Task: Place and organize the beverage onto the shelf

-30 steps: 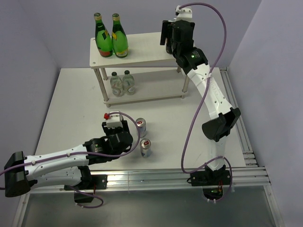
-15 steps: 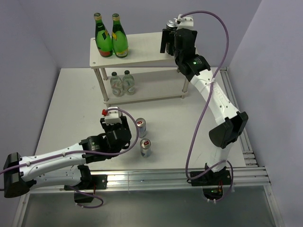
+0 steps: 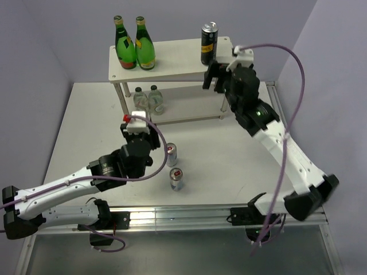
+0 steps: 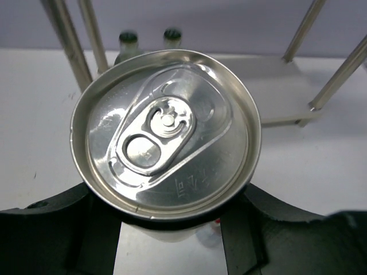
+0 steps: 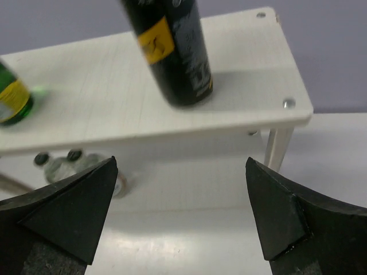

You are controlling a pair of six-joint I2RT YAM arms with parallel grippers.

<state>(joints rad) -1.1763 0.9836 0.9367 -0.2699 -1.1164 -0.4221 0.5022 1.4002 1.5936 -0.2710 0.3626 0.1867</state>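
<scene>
My left gripper should lift the held can, reach outward and release it beside the black can, as bare top board is there, above and outward of my gripper.
My left gripper (image 3: 139, 150) is shut on a can (image 4: 166, 132) with a dark body, whose silver top fills the left wrist view; from above, the wrist hides it. One black can (image 3: 209, 43) stands upright at the right end of the shelf's top board (image 3: 172, 66). My right gripper (image 3: 215, 73) hangs open and empty just in front of that can (image 5: 172, 51). Two slim silver cans (image 3: 171, 153) (image 3: 176, 179) stand on the table right of the left gripper. Two clear bottles with green caps (image 3: 148, 100) sit on the lower board.
Two tall green glass bottles (image 3: 135, 46) stand at the left end of the top board. The shelf's legs (image 4: 69, 40) rise ahead of the left gripper. A wall runs close behind the shelf, and a metal rail (image 3: 218, 212) lines the near table edge.
The right gripper opened, left the black can standing on the top board, and drew back and down toward the near right. The left arm carried its can slightly toward the shelf.
</scene>
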